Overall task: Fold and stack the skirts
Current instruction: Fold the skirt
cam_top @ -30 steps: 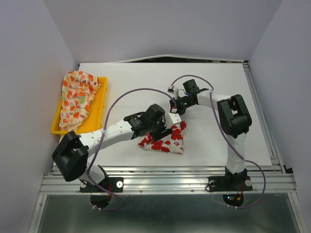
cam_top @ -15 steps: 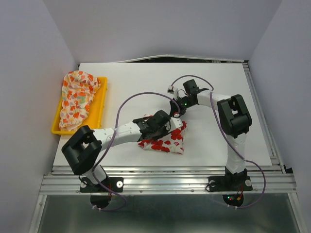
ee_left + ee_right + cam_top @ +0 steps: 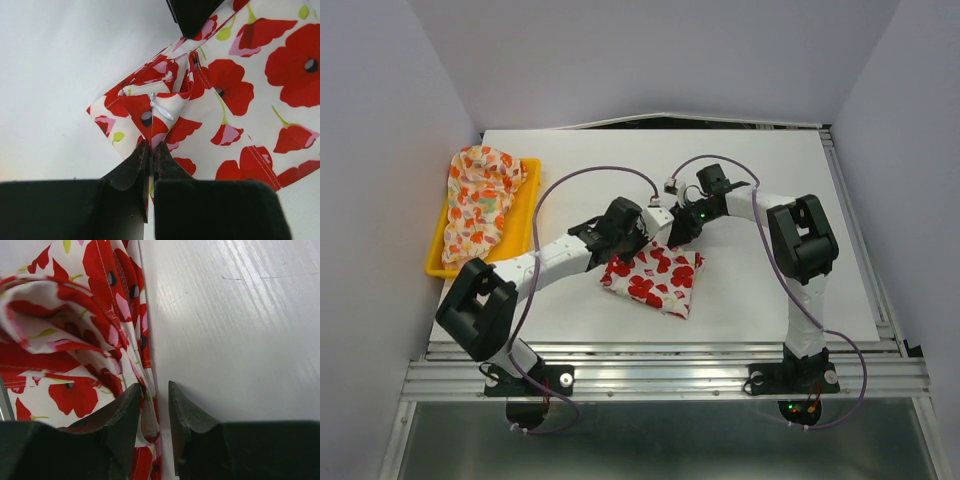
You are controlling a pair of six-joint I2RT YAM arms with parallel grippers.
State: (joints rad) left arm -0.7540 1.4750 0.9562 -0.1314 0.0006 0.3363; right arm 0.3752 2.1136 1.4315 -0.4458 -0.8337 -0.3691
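The fold beside the zipper pull is bunched, so my left gripper will move outward and down next, and let go of it low at the edge of the flowered cloth.
The white skirt with large red flowers lies spread near the middle of the table. My left gripper is at its far corner. In the left wrist view that gripper is shut on a bunched fold of the skirt, beside a small white zipper pull. My right gripper sits close by at the same far edge. Its jaws stand apart, with the skirt's hem against the left finger and bare table by the right one. The cream skirt with orange print lies crumpled in the tray.
A yellow plastic tray stands at the table's left edge. Purple cables loop above both arms. The table's right edge has a metal rail.
My left gripper has closed on the flowered skirt's corner and drawn back toward the far left. The skirt now lies flatter and wider. The right arm has hardly moved.
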